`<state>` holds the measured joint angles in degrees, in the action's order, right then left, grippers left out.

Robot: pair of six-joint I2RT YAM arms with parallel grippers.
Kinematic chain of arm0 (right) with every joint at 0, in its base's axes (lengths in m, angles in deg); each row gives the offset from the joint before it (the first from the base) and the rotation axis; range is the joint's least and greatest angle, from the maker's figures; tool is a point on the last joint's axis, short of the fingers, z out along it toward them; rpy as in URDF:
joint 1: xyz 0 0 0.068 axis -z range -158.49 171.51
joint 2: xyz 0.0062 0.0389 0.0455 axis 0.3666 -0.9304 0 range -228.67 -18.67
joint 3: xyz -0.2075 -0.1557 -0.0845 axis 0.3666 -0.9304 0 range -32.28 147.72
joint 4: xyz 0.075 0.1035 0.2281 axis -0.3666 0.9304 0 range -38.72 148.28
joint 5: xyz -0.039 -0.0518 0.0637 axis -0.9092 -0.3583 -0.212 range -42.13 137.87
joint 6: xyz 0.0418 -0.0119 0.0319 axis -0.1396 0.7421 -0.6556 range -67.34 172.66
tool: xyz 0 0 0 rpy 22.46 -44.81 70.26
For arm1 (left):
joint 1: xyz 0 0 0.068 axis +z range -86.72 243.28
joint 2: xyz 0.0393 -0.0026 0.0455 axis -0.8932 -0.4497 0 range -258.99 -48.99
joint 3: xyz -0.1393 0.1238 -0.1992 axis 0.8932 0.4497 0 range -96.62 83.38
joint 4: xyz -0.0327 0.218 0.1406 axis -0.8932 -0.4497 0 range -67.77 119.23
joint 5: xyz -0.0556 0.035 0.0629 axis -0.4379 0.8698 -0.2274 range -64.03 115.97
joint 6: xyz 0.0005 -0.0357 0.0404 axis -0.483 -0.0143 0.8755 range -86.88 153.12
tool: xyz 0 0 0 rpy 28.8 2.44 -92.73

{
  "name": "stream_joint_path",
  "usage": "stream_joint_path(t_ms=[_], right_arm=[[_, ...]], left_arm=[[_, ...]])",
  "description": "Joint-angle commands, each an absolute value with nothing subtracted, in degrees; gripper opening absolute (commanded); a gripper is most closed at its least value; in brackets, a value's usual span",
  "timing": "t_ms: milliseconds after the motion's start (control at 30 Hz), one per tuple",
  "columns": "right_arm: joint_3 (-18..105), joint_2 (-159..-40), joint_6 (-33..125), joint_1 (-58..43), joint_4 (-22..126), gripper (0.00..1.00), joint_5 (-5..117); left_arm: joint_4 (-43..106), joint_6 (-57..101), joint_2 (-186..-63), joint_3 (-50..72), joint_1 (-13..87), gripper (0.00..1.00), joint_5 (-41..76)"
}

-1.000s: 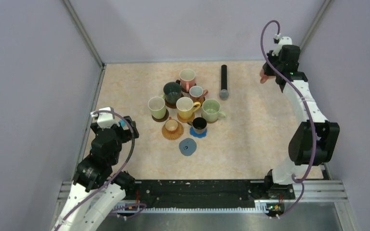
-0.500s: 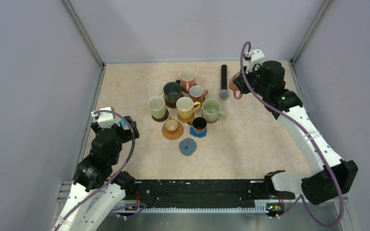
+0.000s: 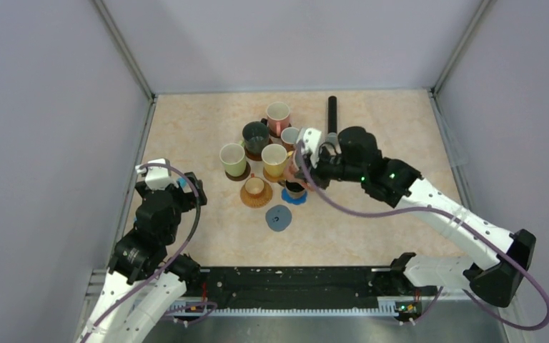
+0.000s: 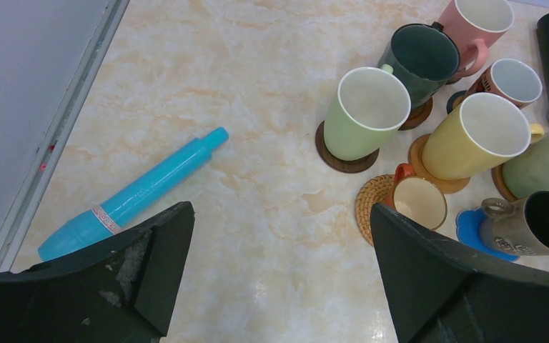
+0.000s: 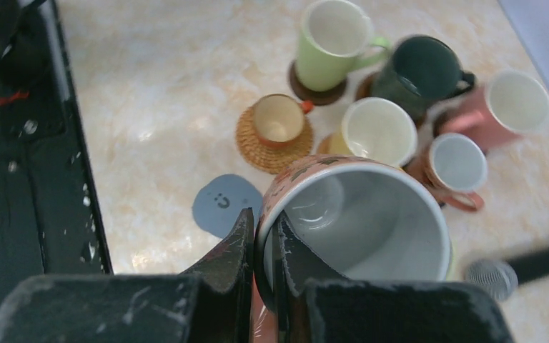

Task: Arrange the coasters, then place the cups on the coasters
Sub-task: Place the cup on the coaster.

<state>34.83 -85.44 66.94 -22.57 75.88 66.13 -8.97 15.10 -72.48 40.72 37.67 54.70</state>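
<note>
The grey-blue coaster is below and nearer my base, so I should move the pink cup (image 5: 357, 221) back and down with my right gripper and let go of it on the still bare grey-blue coaster (image 5: 226, 206).
My right gripper (image 5: 264, 218) is shut on the rim of a pink patterned cup (image 5: 357, 221), white inside, held in the air over the cluster of cups. One finger is inside the cup and one outside. Below and to the left lies a bare grey-blue coaster (image 5: 220, 204) (image 3: 279, 218). Several cups stand on coasters: pale green (image 4: 364, 111), dark green (image 4: 422, 57), pink (image 4: 475, 21), yellow (image 4: 475, 136), a small orange one (image 4: 418, 201) on a woven coaster (image 4: 372, 204), and dark brown (image 4: 536, 225) on a blue coaster (image 4: 468, 225). My left gripper (image 4: 279, 214) is open over bare table, left of the cluster.
A long black cylinder with a grey tip (image 3: 332, 118) lies to the right of the back cups. A turquoise pen-like tube (image 4: 136, 193) lies near the table's left edge. The right arm (image 3: 414, 196) stretches across the right half of the table.
The right arm has swung from the far right corner to above the cup cluster, carrying the pink patterned cup. The left arm has not moved.
</note>
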Motion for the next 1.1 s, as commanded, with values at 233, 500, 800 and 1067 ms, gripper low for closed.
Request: stream_joint_path(t_ms=[233, 500, 800, 1067], right_arm=[[34.29, -90.39, 86.58, -38.87, 79.24, 0.0, 70.89], [38.97, -100.21, 90.57, -40.56, 84.96, 0.0, 66.64], [42.75, -106.97, 92.89, -40.61, 84.91, 0.0, 66.69], [41.59, -109.05, 93.35, -40.57, 81.79, 0.0, 66.53]], left_arm=[[-6.99, 15.37, -72.13, 39.76, 37.64, 0.99, 55.05], [-7.0, 15.37, -71.4, 39.87, 37.62, 0.99, 55.1], [-6.98, 15.5, -71.48, 39.87, 37.67, 0.99, 54.97], [-6.97, 15.63, -71.31, 39.95, 37.62, 0.99, 54.97]])
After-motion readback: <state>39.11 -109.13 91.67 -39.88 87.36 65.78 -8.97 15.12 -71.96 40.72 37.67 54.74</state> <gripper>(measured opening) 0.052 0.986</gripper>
